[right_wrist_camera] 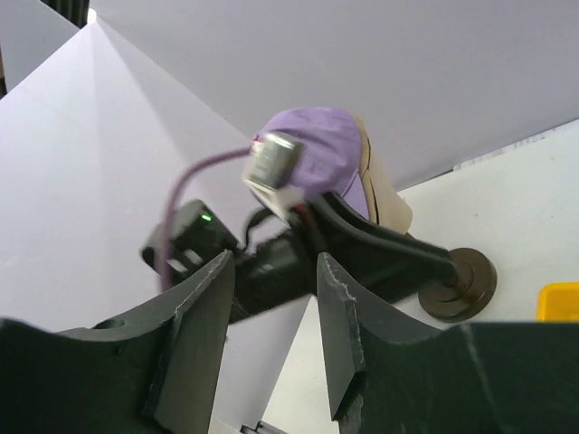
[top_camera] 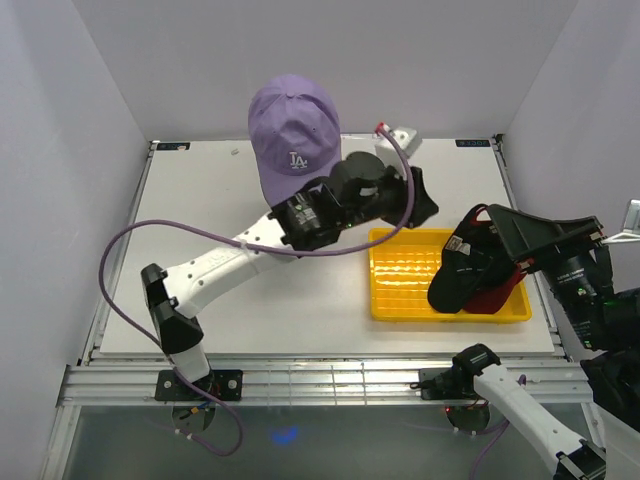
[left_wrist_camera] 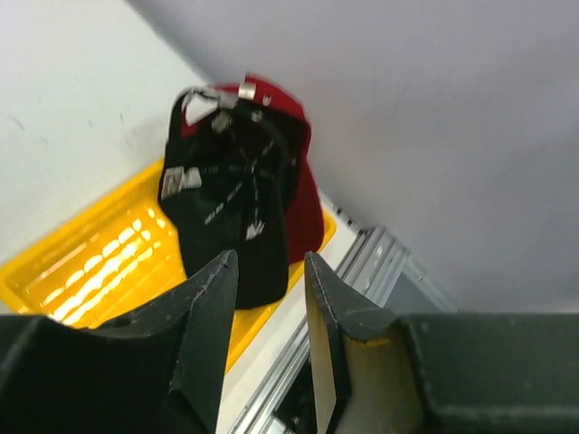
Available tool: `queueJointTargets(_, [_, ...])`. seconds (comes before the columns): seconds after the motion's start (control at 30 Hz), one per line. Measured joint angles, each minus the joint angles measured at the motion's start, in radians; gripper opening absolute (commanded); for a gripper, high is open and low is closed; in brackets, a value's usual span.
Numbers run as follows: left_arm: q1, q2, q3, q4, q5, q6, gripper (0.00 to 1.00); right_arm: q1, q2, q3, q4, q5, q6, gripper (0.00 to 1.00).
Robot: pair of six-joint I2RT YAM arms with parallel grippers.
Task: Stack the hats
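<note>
My left gripper will move down and toward the right in the top view, onto the black hat's brim edge by the red hat [top_camera: 497,297], because the black hat is on top.
A lavender hat [top_camera: 292,130] with a white logo sits on the mannequin head at the back; the right wrist view shows it [right_wrist_camera: 318,152] beyond the left arm. In the yellow tray [top_camera: 400,290], a black hat [top_camera: 458,270] lies on top of a red hat [top_camera: 497,297]. Both show in the left wrist view too, black hat [left_wrist_camera: 231,203] over red hat [left_wrist_camera: 306,194]. My left gripper [top_camera: 425,205] hovers by the tray's back edge, open [left_wrist_camera: 271,271] and holding nothing. My right gripper [top_camera: 488,225] is above the black hat's right side, open [right_wrist_camera: 274,271] and holding nothing.
The beige mannequin head [right_wrist_camera: 382,194] stands on a dark round stand [right_wrist_camera: 463,285] at the back of the table. The left arm [top_camera: 240,255] and its purple cable [top_camera: 130,245] cross the table's middle. White walls enclose three sides. The yellow tray [left_wrist_camera: 90,262] lies near the front rail.
</note>
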Motion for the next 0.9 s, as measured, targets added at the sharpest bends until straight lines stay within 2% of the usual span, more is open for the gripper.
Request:
queueJointTargets(0.13, [-0.051,0.065,-0.145,0.047,-0.017,-0.004,0.48,0.0,0.0,0.025,-0.04,0.032,-0.019,0.48])
queueJointTargets(0.23, [-0.075,0.141,-0.177,0.072,-0.021,-0.011,0.5,0.0,0.0,0.039,-0.07,0.058,-0.027,0.48])
queueJointTargets(0.37, [-0.106,0.244,-0.172,0.115,-0.025,-0.016,0.5,0.0,0.004,0.077,-0.087,0.085,-0.047,0.48])
queueJointTargets(0.6, [-0.186,0.422,-0.079,0.136,-0.044,-0.014,0.5,0.0,0.033,0.099,-0.087,0.081,-0.068,0.48])
queueJointTargets(0.9, [-0.25,0.493,-0.036,0.167,-0.094,0.003,0.5,0.0,0.089,0.098,-0.099,0.066,-0.085,0.48])
